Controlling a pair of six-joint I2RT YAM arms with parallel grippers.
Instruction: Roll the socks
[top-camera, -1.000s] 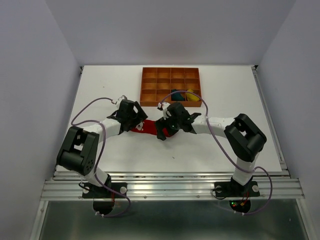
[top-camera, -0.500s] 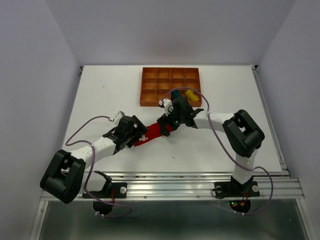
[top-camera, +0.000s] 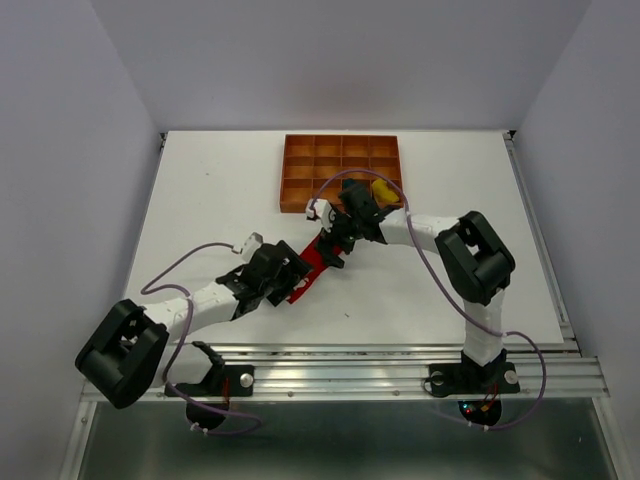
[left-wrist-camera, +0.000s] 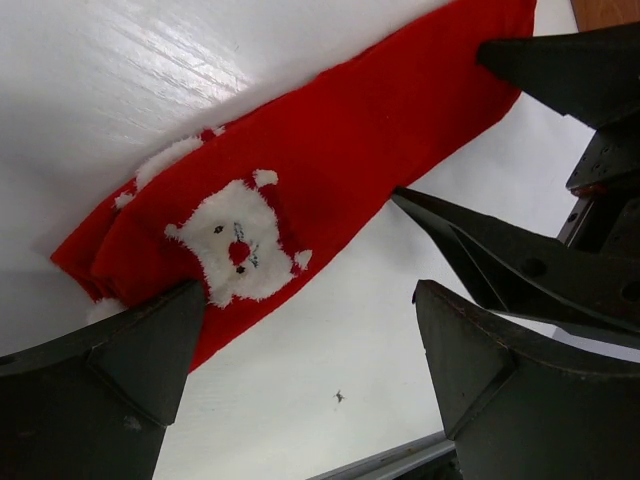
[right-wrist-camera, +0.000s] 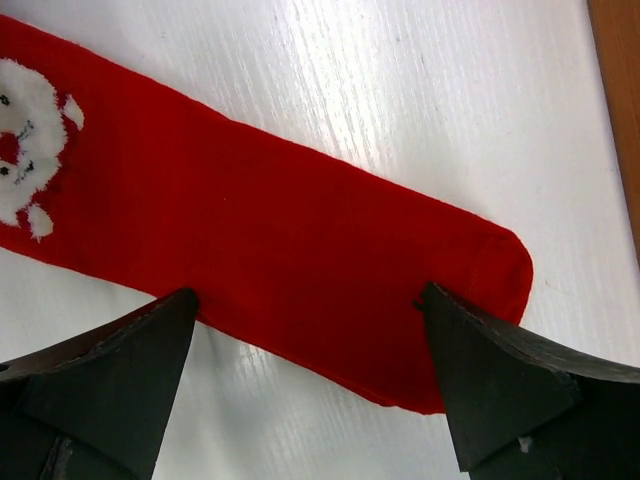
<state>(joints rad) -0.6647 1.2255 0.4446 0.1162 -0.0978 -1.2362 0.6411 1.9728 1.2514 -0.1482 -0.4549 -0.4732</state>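
The robot's right gripper should next come back past the white Santa face (left-wrist-camera: 238, 247) onto the sock's layered cuff, to its left in the top view, because that cuff has stacked edges.
A red sock (top-camera: 310, 267) with a white Santa face (left-wrist-camera: 238, 247) lies flat and stretched diagonally on the white table. My left gripper (top-camera: 288, 277) hovers open over its near-left end; the left fingertip overlaps the sock's edge in the left wrist view, and bare table shows between the fingers (left-wrist-camera: 120, 370). My right gripper (top-camera: 334, 246) is open above the far-right toe end (right-wrist-camera: 490, 270), its fingers (right-wrist-camera: 480, 380) spaced along the sock's length. A yellow sock (top-camera: 381, 187) sits rolled in the orange tray (top-camera: 300, 165).
The gridded orange tray stands at the back centre, just beyond the right gripper; its edge (right-wrist-camera: 618, 90) shows in the right wrist view. The right gripper's dark fingers (left-wrist-camera: 500, 270) reach into the left wrist view. A metal rail (top-camera: 340, 375) runs along the near edge.
The left gripper has moved toward the front and slightly right, and the right gripper has moved toward the tray. The red sock, already stretched out flat between them before, now lies turned at a steeper slant.
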